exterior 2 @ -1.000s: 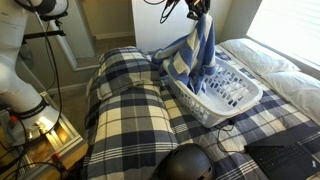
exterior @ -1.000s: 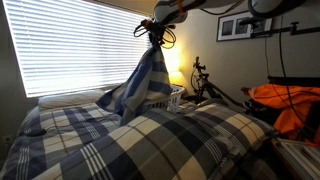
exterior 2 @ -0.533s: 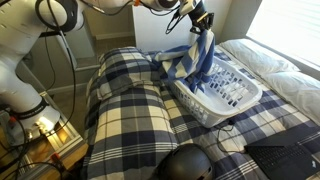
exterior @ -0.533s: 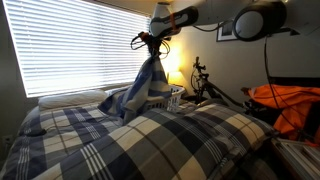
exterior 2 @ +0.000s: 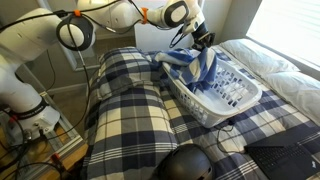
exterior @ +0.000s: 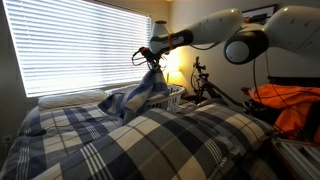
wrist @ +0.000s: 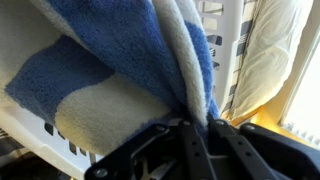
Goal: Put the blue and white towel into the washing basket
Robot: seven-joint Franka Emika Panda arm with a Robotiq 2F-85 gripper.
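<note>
The towel's lower part already hangs into the basket (exterior 2: pixel 232 108), so my gripper should stay above the far end of the basket and open to let go of the towel's top.
The blue and white towel (exterior: pixel 138 93) hangs from my gripper (exterior: pixel 153 60), which is shut on its top edge. Its lower part drapes over the near rim and into the white washing basket (exterior 2: pixel 232 108) that sits on the bed. In an exterior view the gripper (exterior 2: pixel 204 40) is low over the basket's far end, with the towel (exterior 2: pixel 195 66) bunched beneath it. The wrist view is filled by the striped towel (wrist: pixel 120 70), pinched between my fingers (wrist: pixel 191 150), with the basket's lattice wall (wrist: pixel 232 50) behind it.
A large plaid duvet (exterior 2: pixel 130 110) covers the bed around the basket. A white pillow (exterior: pixel 70 98) lies by the window blinds. An orange fabric heap (exterior: pixel 285 105) sits at one side, with a lamp (exterior: pixel 176 80) and stand beyond the bed.
My gripper has come down toward the basket with the towel. More of the cloth now rests in and over the basket instead of hanging free.
</note>
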